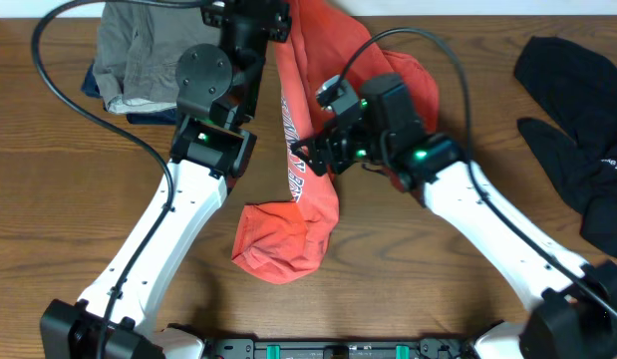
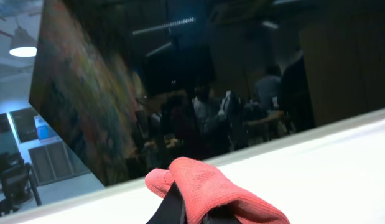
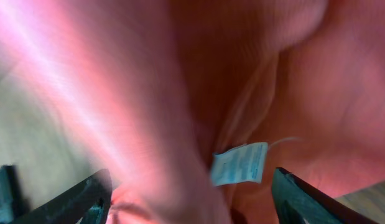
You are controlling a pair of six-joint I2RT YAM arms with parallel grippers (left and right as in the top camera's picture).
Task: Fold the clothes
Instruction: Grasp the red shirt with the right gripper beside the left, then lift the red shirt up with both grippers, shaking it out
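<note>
The pinched fold hangs high above the table, so my left gripper will next go down, tilting downward, and back toward my base to the middle of the tabletop and let go of the fold.
The coral-red T-shirt [image 1: 310, 204] is stretched from the table's far edge down to a crumpled end near the middle, with white lettering along its left side. My left gripper [image 1: 272, 26] is shut on a fold of the shirt at the far edge. The left wrist view shows the fabric [image 2: 212, 184] pinched in the jaws [image 2: 193, 213]. My right gripper [image 1: 306, 155] is at the shirt's middle. Its jaws [image 3: 192, 199] are wide open, with red fabric [image 3: 180, 74] and a pale blue care label [image 3: 239, 165] between them. The black garment [image 1: 577, 125] lies limp at the right edge.
A grey garment [image 1: 139, 50] lies folded over something blue at the back left of the wooden table [image 1: 109, 199]. Black cables loop over both arms near the shirt.
</note>
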